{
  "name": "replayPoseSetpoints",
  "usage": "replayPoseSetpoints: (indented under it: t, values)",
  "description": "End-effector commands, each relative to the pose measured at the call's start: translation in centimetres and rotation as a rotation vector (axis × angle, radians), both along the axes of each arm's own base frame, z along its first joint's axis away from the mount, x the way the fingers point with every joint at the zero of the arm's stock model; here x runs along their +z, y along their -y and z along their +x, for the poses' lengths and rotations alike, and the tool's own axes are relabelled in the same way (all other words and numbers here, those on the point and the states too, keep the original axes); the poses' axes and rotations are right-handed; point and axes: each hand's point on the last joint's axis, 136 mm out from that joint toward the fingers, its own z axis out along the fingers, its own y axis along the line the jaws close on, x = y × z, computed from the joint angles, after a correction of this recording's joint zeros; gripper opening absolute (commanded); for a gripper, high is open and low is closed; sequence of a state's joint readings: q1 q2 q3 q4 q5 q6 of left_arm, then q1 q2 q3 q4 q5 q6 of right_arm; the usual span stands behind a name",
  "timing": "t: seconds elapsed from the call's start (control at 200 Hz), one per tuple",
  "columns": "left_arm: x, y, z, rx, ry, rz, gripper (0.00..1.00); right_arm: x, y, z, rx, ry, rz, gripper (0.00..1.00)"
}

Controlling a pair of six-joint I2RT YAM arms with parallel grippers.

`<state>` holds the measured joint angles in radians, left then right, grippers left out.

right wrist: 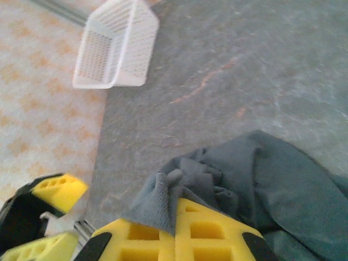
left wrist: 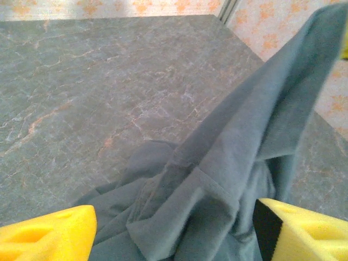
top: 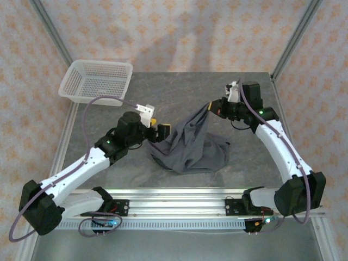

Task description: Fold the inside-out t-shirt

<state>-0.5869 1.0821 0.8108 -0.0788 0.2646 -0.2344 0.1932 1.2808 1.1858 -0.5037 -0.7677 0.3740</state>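
Note:
My right gripper will next move down and back over the bunched t-shirt and let go of the raised part, because that part hangs above the tabletop.
The dark slate-grey t-shirt [top: 190, 145] lies bunched in the middle of the table, and one part of it is pulled up into a peak toward the right. My right gripper [top: 216, 107] is shut on that raised part, and grey cloth [right wrist: 261, 174] bulges out from between its closed yellow pads [right wrist: 217, 234]. My left gripper [top: 160, 132] is at the shirt's left edge and stands open. In the left wrist view its yellow fingers [left wrist: 49, 234] are wide apart, with a loose fold of the t-shirt [left wrist: 228, 179] between them.
A white mesh basket [top: 97, 81] stands at the table's back left corner, also seen tilted in the right wrist view as the basket [right wrist: 117, 46]. Bare grey tabletop [top: 185, 92] lies behind the shirt. Metal frame posts run up both sides.

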Motion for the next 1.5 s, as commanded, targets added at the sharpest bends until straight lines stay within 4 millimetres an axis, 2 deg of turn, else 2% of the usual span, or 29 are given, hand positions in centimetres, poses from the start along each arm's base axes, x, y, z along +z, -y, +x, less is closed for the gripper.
replayPoseSetpoints:
  t: [0.0, 0.035, 0.065, 0.12, 0.16, 0.19, 0.22, 0.27, 0.32, 0.365, 0.415, 0.47, 0.505, 0.545, 0.611, 0.636, 0.691, 0.741, 0.786, 0.821, 0.931, 0.996, 1.081, 1.181, 1.261, 1.346, 1.406, 1.446, 1.496]
  values:
    - [1.3, -0.7, -0.2, 0.016, 0.049, -0.022, 0.82, 1.5, 5.0, 1.4, -0.266, -0.007, 0.068, 0.0]
    - [1.1, -1.2, 0.0, 0.039, 0.044, -0.018, 0.83, 1.2, 6.9, 2.0, -0.355, -0.006, 0.084, 0.0]
    - [1.0, -1.6, 0.1, 0.057, 0.039, -0.016, 0.83, 1.9, 9.0, 1.6, -0.452, 0.026, 0.074, 0.0]
    - [0.6, -2.1, 0.4, 0.086, 0.022, -0.012, 0.83, 0.9, 12.1, 0.6, -0.595, 0.027, -0.032, 0.0]
    - [0.4, -2.3, 0.6, 0.099, 0.011, -0.013, 0.83, -0.6, 13.0, -0.3, -0.61, 0.021, -0.118, 0.0]
    - [0.3, -2.4, 0.7, 0.104, 0.007, -0.012, 0.83, -2.0, 12.8, -1.0, -0.586, 0.003, -0.152, 0.0]
    - [0.2, -2.5, 0.7, 0.108, 0.005, -0.012, 0.83, -3.4, 11.1, -1.8, -0.491, -0.007, -0.14, 0.0]
    - [0.1, -2.6, 0.7, 0.11, 0.004, -0.009, 0.82, -5.0, 4.9, -4.0, -0.193, 0.014, -0.042, 0.0]
    - [-0.1, -2.7, 0.8, 0.117, 0.004, -0.008, 0.82, -6.1, -1.6, -8.3, 0.124, 0.005, 0.084, 0.0]
    - [-0.2, -2.7, 1.0, 0.124, 0.007, -0.009, 0.82, -7.5, -5.5, -12.5, 0.319, -0.025, 0.113, 0.01]
    - [-0.3, -2.7, 1.2, 0.132, 0.01, -0.01, 0.82, -9.3, -7.5, -15.7, 0.416, -0.051, 0.07, 0.02]
    - [-0.3, -2.6, 1.6, 0.135, 0.009, -0.011, 0.82, -11.3, -8.0, -17.7, 0.448, -0.101, 0.012, 0.06]
    - [-0.2, -2.5, 1.8, 0.136, 0.006, -0.01, 0.81, -12.1, -7.6, -18.1, 0.446, -0.141, -0.02, 0.16]
    - [-0.1, -2.3, 2.0, 0.131, -0.001, -0.01, 0.81, -12.0, -7.0, -18.5, 0.45, -0.16, -0.059, 0.31]
    - [-0.1, -2.0, 2.0, 0.12, -0.013, -0.017, 0.81, -10.6, -5.1, -17.1, 0.366, -0.092, -0.177, 0.41]
    - [-0.1, -1.8, 2.0, 0.114, -0.016, -0.022, 0.81, -9.9, -3.8, -15.6, 0.274, -0.046, -0.235, 0.47]
    - [-0.3, -1.6, 1.9, 0.106, -0.025, -0.036, 0.81, -7.9, -1.2, -12.6, 0.09, 0.044, -0.273, 0.68]
    - [-0.5, -0.9, 1.8, 0.074, -0.043, -0.052, 0.81, -6.3, 0.6, -10.0, -0.06, 0.092, -0.224, 0.75]
    - [-0.6, 0.2, 1.5, 0.019, -0.069, -0.073, 0.81, -6.4, 1.7, -8.0, -0.15, 0.077, -0.187, 0.76]
    - [-0.9, 1.3, 1.3, -0.03, -0.103, -0.09, 0.81, -7.3, 2.6, -6.8, -0.201, 0.032, -0.207, 0.77]
    - [-2.4, 4.7, 1.1, -0.127, -0.218, -0.084, 0.8, -11.2, 5.8, -3.7, -0.347, -0.126, -0.45, 0.76]
    - [-4.3, 5.6, 1.2, -0.116, -0.275, 0.002, 0.8, -13.6, 4.8, -2.0, -0.298, -0.189, -0.476, 0.75]
    - [-7.1, 4.8, 2.4, -0.026, -0.335, 0.098, 0.8, -15.3, 2.2, -0.1, -0.202, -0.239, -0.444, 0.75]
    - [-9.1, 4.4, 3.2, 0.015, -0.355, 0.114, 0.81, -17.6, -1.1, 1.5, -0.093, -0.332, -0.367, 0.75]
    - [-11.8, 3.8, 3.6, 0.04, -0.404, 0.181, 0.81, -19.3, -3.4, 2.1, -0.021, -0.406, -0.303, 0.77]
    - [-15.0, 3.0, 3.1, 0.05, -0.482, 0.249, 0.76, -21.0, -5.7, 1.5, 0.072, -0.472, -0.313, 0.7]
    - [-16.9, 3.0, 2.2, 0.036, -0.53, 0.249, 0.64, -22.0, -6.7, 0.9, 0.104, -0.478, -0.358, 0.63]
    - [-17.9, 3.3, 1.6, 0.016, -0.554, 0.228, 0.47, -22.3, -7.2, 0.7, 0.11, -0.479, -0.368, 0.58]
    - [-18.5, 3.9, 0.8, -0.018, -0.566, 0.18, 0.15, -22.3, -7.8, 0.9, 0.111, -0.471, -0.347, 0.31]
